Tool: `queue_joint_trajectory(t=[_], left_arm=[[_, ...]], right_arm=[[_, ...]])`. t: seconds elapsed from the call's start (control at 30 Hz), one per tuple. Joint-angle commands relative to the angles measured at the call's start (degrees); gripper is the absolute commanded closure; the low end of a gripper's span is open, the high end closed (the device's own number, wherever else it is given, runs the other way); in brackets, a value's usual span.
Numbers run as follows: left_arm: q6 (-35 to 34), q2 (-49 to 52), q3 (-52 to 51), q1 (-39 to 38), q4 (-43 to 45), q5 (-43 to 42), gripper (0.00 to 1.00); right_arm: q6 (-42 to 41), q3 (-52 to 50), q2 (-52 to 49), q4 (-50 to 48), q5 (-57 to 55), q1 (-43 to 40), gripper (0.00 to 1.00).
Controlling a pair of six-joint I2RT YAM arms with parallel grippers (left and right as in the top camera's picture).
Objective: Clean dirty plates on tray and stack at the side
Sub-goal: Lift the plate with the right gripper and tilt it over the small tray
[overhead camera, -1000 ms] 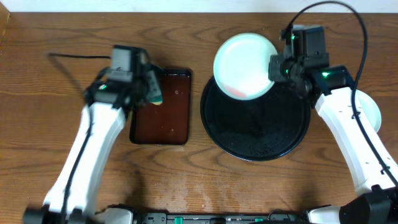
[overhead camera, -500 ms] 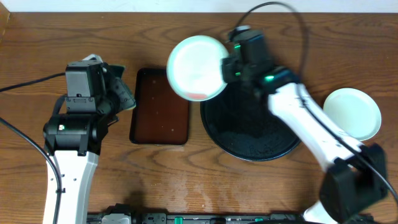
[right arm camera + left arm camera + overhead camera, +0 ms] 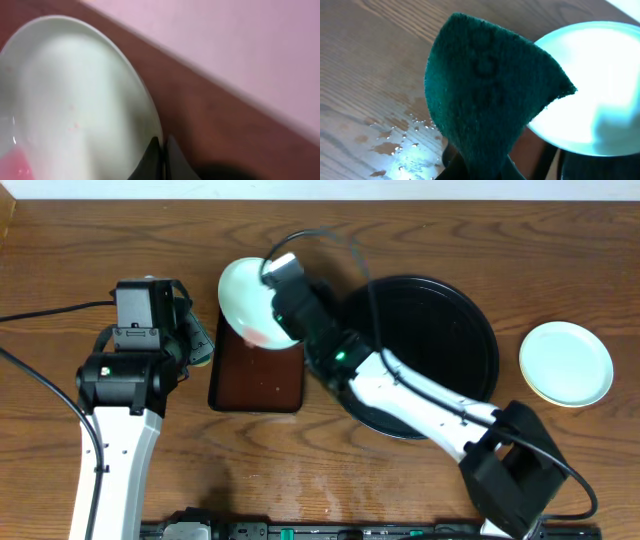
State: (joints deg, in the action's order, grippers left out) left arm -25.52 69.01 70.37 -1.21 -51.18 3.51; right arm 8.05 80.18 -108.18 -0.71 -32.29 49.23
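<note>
Next I will swing my right gripper past the black tray and lower onto the plate pile already started, which lies to its right in the overhead view.
My right gripper is shut on the rim of a pale mint-white plate, holding it tilted above the brown rectangular tray. A red smear marks the plate's lower part. Just left of that plate, my left gripper is shut on a dark green scouring sponge, with a gap between sponge and plate. The round black tray holds no plates. On the wood at the far right, a mint-white plate lies on a pale yellow one.
Water drops and wet patches lie on the wood left of the brown tray. My right arm stretches across the black tray from the lower right. A cable runs left from the left arm.
My right arm has swung the smeared plate leftward, from above the black tray's far rim to over the brown tray. My left gripper with the sponge drew back left, then stayed put.
</note>
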Motion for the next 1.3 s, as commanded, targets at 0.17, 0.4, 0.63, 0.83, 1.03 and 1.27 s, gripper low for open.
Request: queue_joint_trajectory(t=[0.17,0.4,0.63,0.83,1.03,1.27], left_arm=[[0.1,1.3,0.7,0.2,0.0,2.1,0.91],[0.1,1.8,0.7,0.2,0.0,2.1,0.92],[0.1,1.8,0.7,0.2,0.0,2.1,0.92],[0.1,1.8,0.7,0.2,0.0,2.1,0.92],[0.1,1.8,0.7,0.2,0.0,2.1,0.92],[-0.1,2.0,0.7,0.2,0.0,1.8,0.92]], right_arm=[[32.0,0.8,0.5,-12.3,-20.4,5.4,0.99],[34.4,0.8,0.5,-15.2,-21.1,6.4,0.99],[32.1,0.7,0.5,-15.0,-21.1,6.2,0.99],[25.0,0.7,0.5,-11.2,-21.1,4.7,0.99],[16.1,0.7,0.5,-7.8,-21.9,3.0,0.99],[-9.9,1.1,4.3,8.0,-6.3,-2.7,0.99]])
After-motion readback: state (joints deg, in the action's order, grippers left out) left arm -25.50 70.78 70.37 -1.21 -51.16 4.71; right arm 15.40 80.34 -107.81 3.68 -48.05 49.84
